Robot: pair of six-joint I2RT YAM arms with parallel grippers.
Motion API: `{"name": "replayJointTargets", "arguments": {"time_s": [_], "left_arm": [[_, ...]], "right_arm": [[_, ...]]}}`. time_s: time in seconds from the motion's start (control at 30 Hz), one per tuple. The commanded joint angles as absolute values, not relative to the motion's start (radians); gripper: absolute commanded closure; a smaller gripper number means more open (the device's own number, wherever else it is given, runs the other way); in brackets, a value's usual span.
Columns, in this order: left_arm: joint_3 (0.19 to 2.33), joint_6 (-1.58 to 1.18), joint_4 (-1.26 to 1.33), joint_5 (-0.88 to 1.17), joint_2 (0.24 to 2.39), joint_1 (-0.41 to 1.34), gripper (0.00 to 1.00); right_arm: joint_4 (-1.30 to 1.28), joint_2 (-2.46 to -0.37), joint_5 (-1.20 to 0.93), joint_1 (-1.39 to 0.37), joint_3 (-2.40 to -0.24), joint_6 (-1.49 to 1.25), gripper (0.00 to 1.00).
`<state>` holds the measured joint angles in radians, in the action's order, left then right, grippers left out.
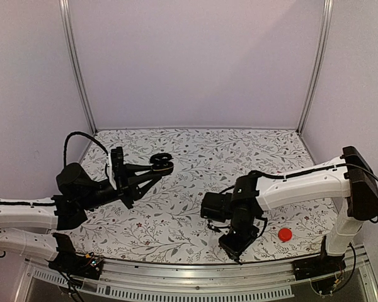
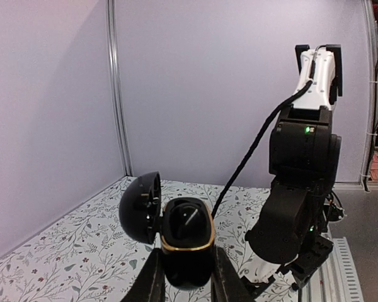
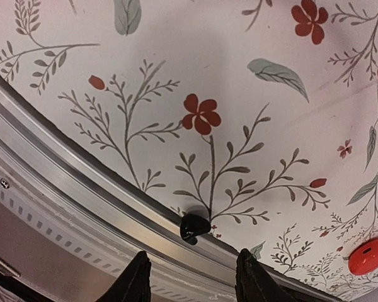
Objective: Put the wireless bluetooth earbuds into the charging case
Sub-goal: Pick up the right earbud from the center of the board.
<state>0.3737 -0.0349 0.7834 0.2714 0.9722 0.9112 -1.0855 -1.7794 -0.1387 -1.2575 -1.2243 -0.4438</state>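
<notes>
My open right gripper moves down onto the small black earbud (image 3: 194, 226) against the aluminium bar next, since the earbud still lies just beyond the gripper's fingers.
My left gripper (image 2: 186, 267) is shut on the charging case (image 2: 188, 242), a glossy black case with a gold rim, held up above the table. Its round lid (image 2: 140, 206) hangs open to the left, and a dark rounded shape sits in the well. From above, the case (image 1: 160, 162) shows at the tip of the left gripper (image 1: 152, 170). My right gripper (image 3: 192, 280) is open, pointing down at the table's near edge. One small black earbud (image 3: 194, 228) lies on the table against the aluminium rail, just beyond and between the open fingers, untouched. In the top view the right gripper (image 1: 234, 246) hides it.
A flat red disc (image 1: 285, 234) lies on the floral table cover right of the right gripper, also seen as the red disc (image 3: 370, 256) in the right wrist view. The aluminium rail (image 3: 82, 182) borders the near edge. The right arm (image 2: 302, 189) stands beyond the held case.
</notes>
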Motion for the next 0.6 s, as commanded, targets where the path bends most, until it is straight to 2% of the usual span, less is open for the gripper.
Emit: {"name": "replayJointTargets", "arguments": {"time_s": [0.0, 0.27, 0.57], "left_arm": [[0.359, -0.046, 0.821, 0.259, 0.953, 0.904, 0.81], [0.356, -0.039, 0.817, 0.257, 0.942, 0.904, 0.82], [0.354, -0.028, 0.820, 0.243, 0.935, 0.903, 0.82]], "right_arm": [[-1.133, -1.824, -0.124, -1.270, -1.250, -0.428, 0.54], [-1.126, -1.879, -0.136, -1.284, -1.260, -0.421, 0.57], [-1.123, -1.919, -0.120, -1.289, -1.249, -0.412, 0.68]]}}
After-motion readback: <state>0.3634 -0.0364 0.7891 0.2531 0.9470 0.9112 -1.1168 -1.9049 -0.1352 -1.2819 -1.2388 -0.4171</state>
